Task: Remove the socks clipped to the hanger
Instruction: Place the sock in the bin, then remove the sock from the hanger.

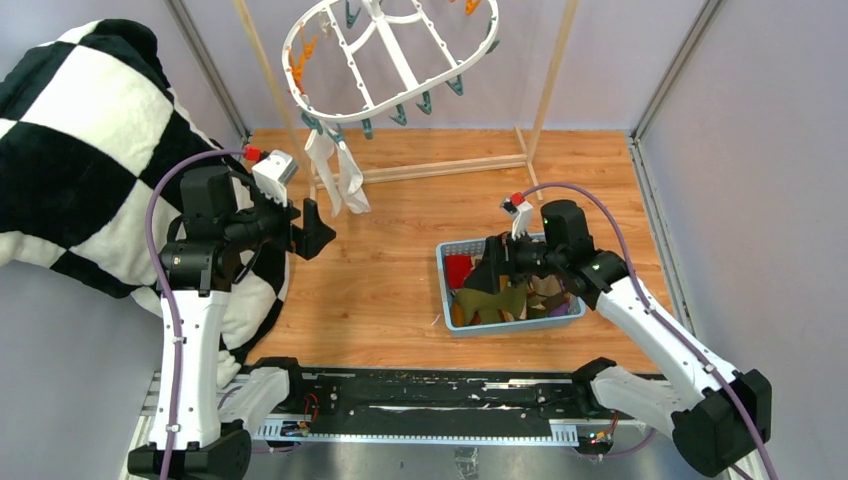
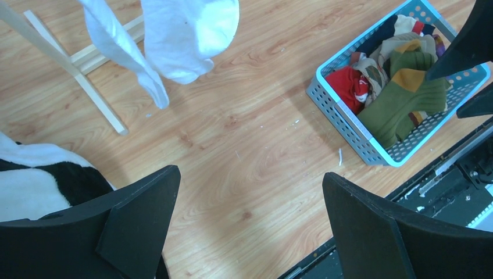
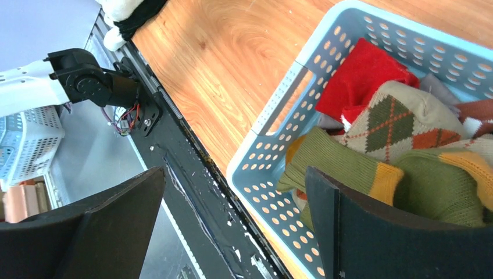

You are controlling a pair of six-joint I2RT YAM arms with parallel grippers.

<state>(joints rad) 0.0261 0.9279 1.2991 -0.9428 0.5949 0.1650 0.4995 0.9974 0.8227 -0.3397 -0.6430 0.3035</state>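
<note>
My right gripper should next leave the basket, up, outward and left in the top view, then reach the white sock's lower part (image 1: 352, 187), free below its clip.
The white oval hanger (image 1: 395, 48) hangs at the back, with orange and teal clips round its rim. Two white socks (image 1: 335, 178) hang clipped from its near left rim; their lower ends show in the left wrist view (image 2: 186, 35). My left gripper (image 1: 315, 230) is open and empty, just below and left of the white socks, over bare floor (image 2: 250, 174). My right gripper (image 1: 497, 262) is open and empty over the near left part of a blue basket (image 1: 445, 268), its fingers straddling the rim (image 3: 235, 171). Olive, red and argyle socks (image 3: 401, 122) lie in the basket.
A black-and-white checked blanket (image 1: 80, 150) fills the left side. The light wooden rack (image 1: 440, 168) that carries the hanger stands at the back; its foot shows in the left wrist view (image 2: 87, 87). The black base rail (image 1: 420, 400) runs along the near edge.
</note>
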